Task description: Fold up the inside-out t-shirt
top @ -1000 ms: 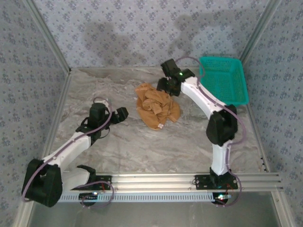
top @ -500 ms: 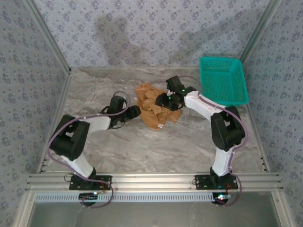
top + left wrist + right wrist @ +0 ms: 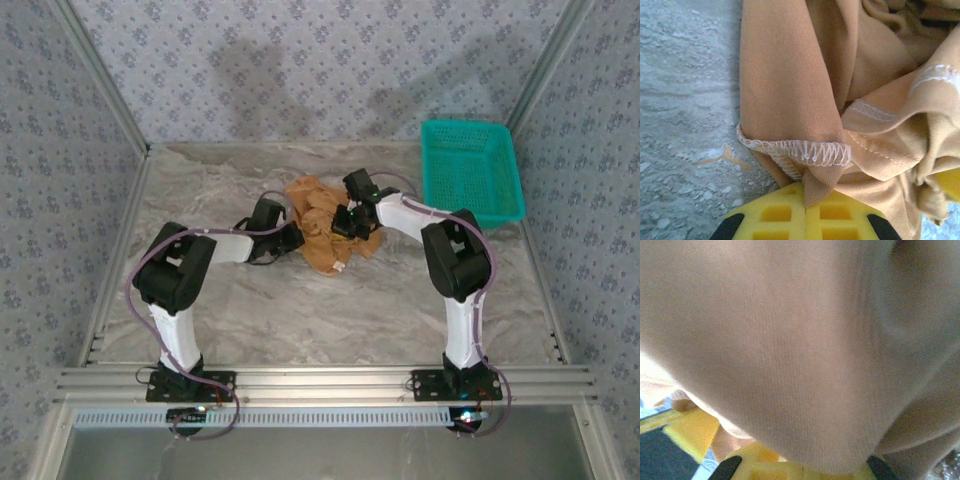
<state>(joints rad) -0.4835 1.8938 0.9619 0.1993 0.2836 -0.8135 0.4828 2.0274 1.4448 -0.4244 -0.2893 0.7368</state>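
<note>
The t-shirt [image 3: 322, 232] lies crumpled. Its fold goes up and outward next with my left gripper, away from my right gripper, and should then be released in the air to drop onto the marble.
The inside-out t-shirt [image 3: 322, 232] lies crumpled in an orange-tan heap at the middle of the marble table, its white overlock seams showing [image 3: 790, 75]. My left gripper [image 3: 291, 238] is at the heap's left edge. Its yellow fingers [image 3: 775, 212] are shut on a pinched fold of cloth just under a stitched hem. My right gripper [image 3: 346, 221] is pressed into the heap's right side. In the right wrist view the t-shirt [image 3: 790, 340] drapes blurred over the right gripper [image 3: 790, 467], which is shut with cloth covering its tips.
A teal mesh basket [image 3: 470, 170] stands at the back right corner. Patterned walls close the table on three sides, and an aluminium rail [image 3: 330, 380] runs along the near edge. Bare marble [image 3: 330, 310] lies in front of the heap.
Both arms have swung in from the sides onto the heap. Both grippers were open and have shut on the cloth. The heap has barely shifted.
</note>
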